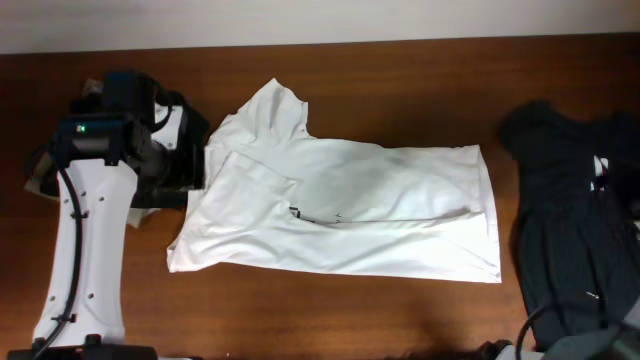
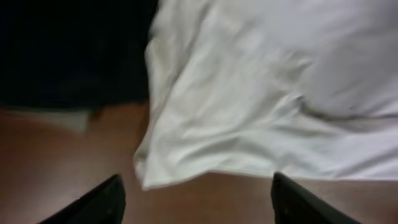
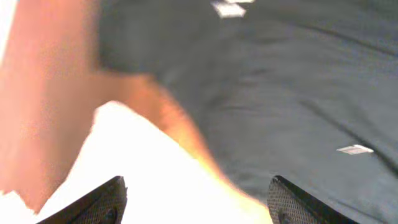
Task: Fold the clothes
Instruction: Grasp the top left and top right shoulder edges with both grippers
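The shirt's far sleeve corner (image 1: 280,95) is beyond the shirt's body, so my left gripper will move outward and down onto it next, to the right in the overhead view.
A white T-shirt (image 1: 340,205) lies partly folded in the middle of the table, its sleeve turned up at the back left. Black clothes (image 1: 575,230) are heaped at the right edge. My left gripper (image 1: 185,155) hovers at the shirt's left edge. In the left wrist view it (image 2: 196,205) is open over bare wood, just short of the white hem (image 2: 186,168). My right gripper (image 3: 196,205) is open too, with nothing between its fingers. Below it lie the glaring white shirt (image 3: 143,180) and a dark garment (image 3: 280,81).
The wooden table (image 1: 400,80) runs back to a pale wall. The left arm's white link (image 1: 85,260) stretches along the left side. A dark shape (image 2: 68,50) lies beside the shirt in the left wrist view. White tags (image 3: 354,149) show on the dark garment.
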{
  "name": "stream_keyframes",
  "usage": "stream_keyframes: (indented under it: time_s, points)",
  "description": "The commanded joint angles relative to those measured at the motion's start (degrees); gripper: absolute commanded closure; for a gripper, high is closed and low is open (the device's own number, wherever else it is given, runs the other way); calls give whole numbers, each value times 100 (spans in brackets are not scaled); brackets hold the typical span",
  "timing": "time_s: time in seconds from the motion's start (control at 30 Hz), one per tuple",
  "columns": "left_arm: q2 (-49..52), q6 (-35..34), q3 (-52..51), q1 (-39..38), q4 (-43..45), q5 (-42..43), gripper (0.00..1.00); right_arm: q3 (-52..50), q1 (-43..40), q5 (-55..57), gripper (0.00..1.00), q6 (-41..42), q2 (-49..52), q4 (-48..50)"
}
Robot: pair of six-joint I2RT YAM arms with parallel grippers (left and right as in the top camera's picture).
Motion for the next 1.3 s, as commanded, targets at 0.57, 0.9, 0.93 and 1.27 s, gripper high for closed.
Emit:
stream_keyframes:
  time_s: [0.57,0.9,0.93,1.27]
  points:
    - [4207,1106,70,-684,7458,973,34,120,3228,120,32,-127,439,-4]
    - [4883,636,105,-723,7816,975,93,107,3228,144,34,-129,439,-107]
    - [4870,522,188,-726,7744,975,100,107,3228,323,34,-129,439,-101]
    - [3493,1058,1279,-715,5160,507,100,94,3224,1438,38,-164,1156,1646]
